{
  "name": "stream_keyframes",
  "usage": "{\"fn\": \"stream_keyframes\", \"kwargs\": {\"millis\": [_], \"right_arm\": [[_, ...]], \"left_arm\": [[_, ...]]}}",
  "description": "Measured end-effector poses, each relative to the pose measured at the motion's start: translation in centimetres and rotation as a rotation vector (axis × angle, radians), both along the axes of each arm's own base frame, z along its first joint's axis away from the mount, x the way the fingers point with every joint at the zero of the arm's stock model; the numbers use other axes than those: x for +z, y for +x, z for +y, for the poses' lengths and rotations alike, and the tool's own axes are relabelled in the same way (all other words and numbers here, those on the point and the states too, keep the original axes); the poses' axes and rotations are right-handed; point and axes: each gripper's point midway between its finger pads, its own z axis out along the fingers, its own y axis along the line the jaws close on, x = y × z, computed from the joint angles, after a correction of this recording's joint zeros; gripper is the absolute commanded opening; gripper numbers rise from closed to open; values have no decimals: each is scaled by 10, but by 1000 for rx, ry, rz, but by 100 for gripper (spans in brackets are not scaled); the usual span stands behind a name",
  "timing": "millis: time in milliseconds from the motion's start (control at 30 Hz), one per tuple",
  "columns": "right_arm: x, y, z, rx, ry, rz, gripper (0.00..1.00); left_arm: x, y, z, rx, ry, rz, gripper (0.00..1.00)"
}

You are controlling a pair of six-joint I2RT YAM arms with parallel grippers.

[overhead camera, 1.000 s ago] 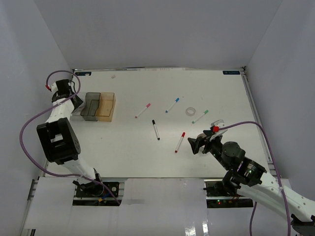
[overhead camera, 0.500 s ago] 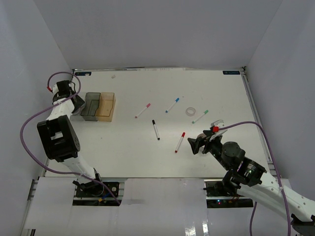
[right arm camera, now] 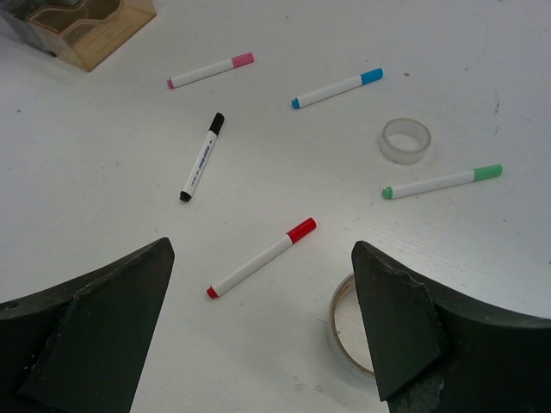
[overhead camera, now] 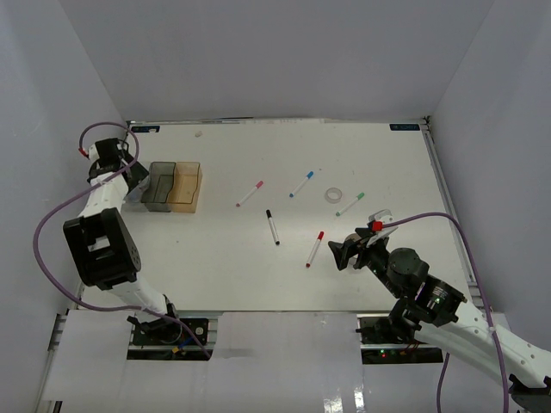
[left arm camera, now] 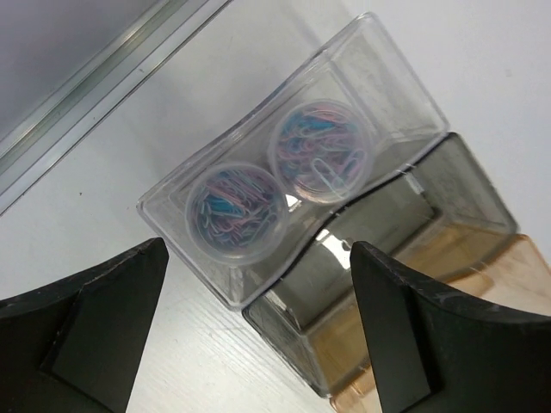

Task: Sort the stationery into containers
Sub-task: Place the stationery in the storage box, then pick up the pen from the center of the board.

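I will move my left gripper past the amber bin point(overhead camera: 185, 186) next and down onto the pink marker's white body point(overhead camera: 248, 195). That marker lies loose and is the closest one to the bins.
Two small clear jars point(left arm camera: 239, 208) point(left arm camera: 320, 152) of coloured paper clips sit side by side in the clear bin point(left arm camera: 175, 225). My left gripper point(left arm camera: 258, 255) point(overhead camera: 131, 179) hangs open above that bin, holding nothing. The grey bin point(left arm camera: 419, 194) point(overhead camera: 159, 186) and the amber bin point(left arm camera: 472, 274) point(overhead camera: 185, 186) stand beside it. On the table lie the pink point(right arm camera: 211, 70), blue point(right arm camera: 337, 88), black point(right arm camera: 201, 157), green point(right arm camera: 442, 181) and red point(right arm camera: 262, 257) markers. One tape roll point(right arm camera: 405, 140) lies near the green marker, another point(right arm camera: 349, 325) beside my right finger. My right gripper point(right arm camera: 263, 249) point(overhead camera: 336, 252) is open above the red marker.
White walls enclose the table point(overhead camera: 224, 258) on three sides. A metal rail point(left arm camera: 103, 77) runs along the left edge, close behind the clear bin. The markers are spread over the middle and right of the table.
The left gripper's jaws have spread wide over the clear bin and its wrist has shifted slightly. The right arm has not moved.
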Motion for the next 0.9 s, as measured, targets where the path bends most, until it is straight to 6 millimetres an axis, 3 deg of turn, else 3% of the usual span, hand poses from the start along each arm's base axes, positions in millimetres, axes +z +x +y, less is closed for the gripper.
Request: {"fn": "stream_keyframes", "kwargs": {"millis": [133, 200, 300, 400, 500, 633, 733, 900], "right_arm": [[0, 1, -2, -12, 0, -1, 90], [0, 2, -2, -18, 0, -1, 90], [0, 2, -3, -24, 0, -1, 90], [-1, 3, -4, -30, -8, 4, 90], [0, 3, -7, -39, -19, 13, 90], [2, 3, -10, -53, -30, 25, 90], [4, 1, -14, -64, -36, 36, 90], [1, 0, -19, -81, -48, 54, 90]], "left_arm": [[35, 3, -22, -70, 3, -81, 98], [60, 8, -52, -164, 31, -131, 98], [90, 15, -128, -395, 58, -199, 98], [97, 10, -208, -644, 44, -225, 98], [82, -2, -258, -819, 41, -191, 98], [51, -11, -307, -990, 68, -111, 98], [14, -15, -333, -1087, 73, -20, 98], [-45, -8, -349, -1149, 40, 120, 95]]}}
